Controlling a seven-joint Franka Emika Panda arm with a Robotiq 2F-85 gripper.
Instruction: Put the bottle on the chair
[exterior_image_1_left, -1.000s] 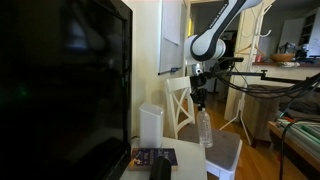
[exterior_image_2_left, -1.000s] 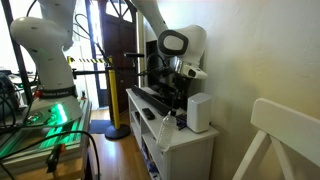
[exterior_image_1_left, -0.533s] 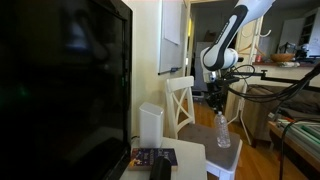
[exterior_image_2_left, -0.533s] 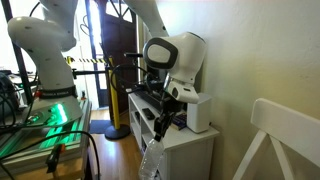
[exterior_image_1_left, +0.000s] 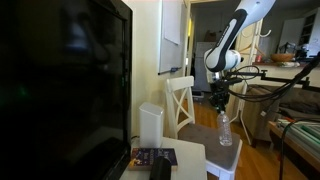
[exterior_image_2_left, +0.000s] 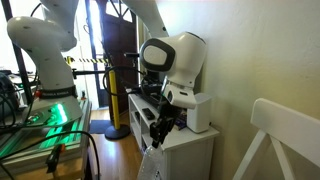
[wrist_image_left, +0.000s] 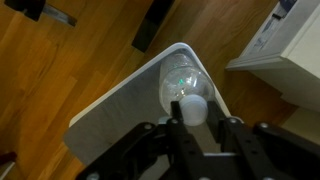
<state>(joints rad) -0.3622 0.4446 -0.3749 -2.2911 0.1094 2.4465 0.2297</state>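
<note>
The seat beside the chair back is bare and lies outward of the gripper and below it, so the gripper needs to carry the bottle (exterior_image_1_left: 224, 130) outward next, lower it there and release it.
The clear plastic bottle (exterior_image_1_left: 224, 130) hangs upright from my gripper (exterior_image_1_left: 222, 100), its base still well above the pale grey seat of the white chair (exterior_image_1_left: 232, 152). In the wrist view the bottle's white cap (wrist_image_left: 190, 108) sits between my fingers (wrist_image_left: 204, 128), closer to one finger, with the chair seat (wrist_image_left: 120, 115) under it. The fingers look closed on the bottle's neck. In an exterior view the gripper (exterior_image_2_left: 158, 128) holds the bottle (exterior_image_2_left: 150, 166) at the bottom edge, with the chair back (exterior_image_2_left: 285, 125) close to the camera.
A tall white canister (exterior_image_1_left: 151, 124) stands on a white cabinet (exterior_image_1_left: 190, 155) beside a big dark screen (exterior_image_1_left: 60, 90). The crossed-slat chair back (exterior_image_1_left: 182, 100) rises just behind the gripper. Wooden floor (wrist_image_left: 70, 60) lies around the chair, and the base of my own arm (exterior_image_2_left: 45, 50) stands further off.
The gripper has carried the bottle from near the chair back out over the seat and downward. In the last half second it moved only slightly further out.
</note>
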